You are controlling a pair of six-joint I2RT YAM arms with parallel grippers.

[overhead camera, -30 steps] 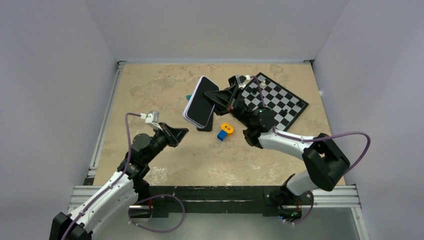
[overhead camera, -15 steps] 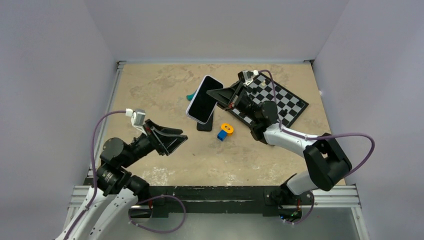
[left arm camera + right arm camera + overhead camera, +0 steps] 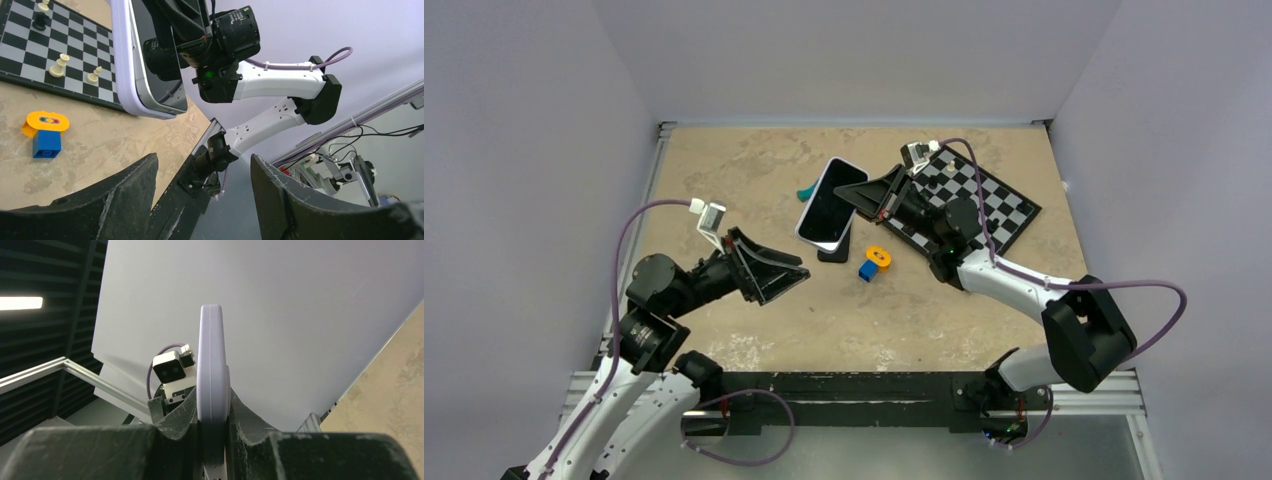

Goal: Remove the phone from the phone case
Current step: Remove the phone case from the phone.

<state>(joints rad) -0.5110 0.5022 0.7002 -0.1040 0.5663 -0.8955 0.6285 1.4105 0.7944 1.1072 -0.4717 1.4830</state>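
Note:
I need to move my left gripper outward next, onto the phone's side edge by its near corner [image 3: 800, 229] [image 3: 143, 88], because the phone's silver frame is clear of the lavender phone case there.
A phone with a dark screen sits inside a lavender phone case [image 3: 827, 205], held tilted above the table's middle. My right gripper [image 3: 850, 194] is shut on its right edge. The right wrist view shows the case edge-on [image 3: 212, 365], pinched between the two fingers of that gripper [image 3: 214, 415]. My left gripper [image 3: 790, 284] hovers open to the lower left of the phone, apart from it and pointing toward it. In the left wrist view the cased phone [image 3: 150, 60] hangs at upper left, well beyond the open left gripper [image 3: 202, 167], which has nothing between its fingers.
A chessboard [image 3: 989, 200] with a few pieces lies at the back right behind the right arm. An orange and blue toy block [image 3: 874, 262] stands just below the phone. A dark flat object [image 3: 834, 251] lies under the phone's lower end, and a small teal item [image 3: 804, 192] lies to its left.
My left gripper has gone from shut to open, and its arm has risen and swung toward the phone. The right gripper has tilted and shifted the cased phone slightly, still holding it.

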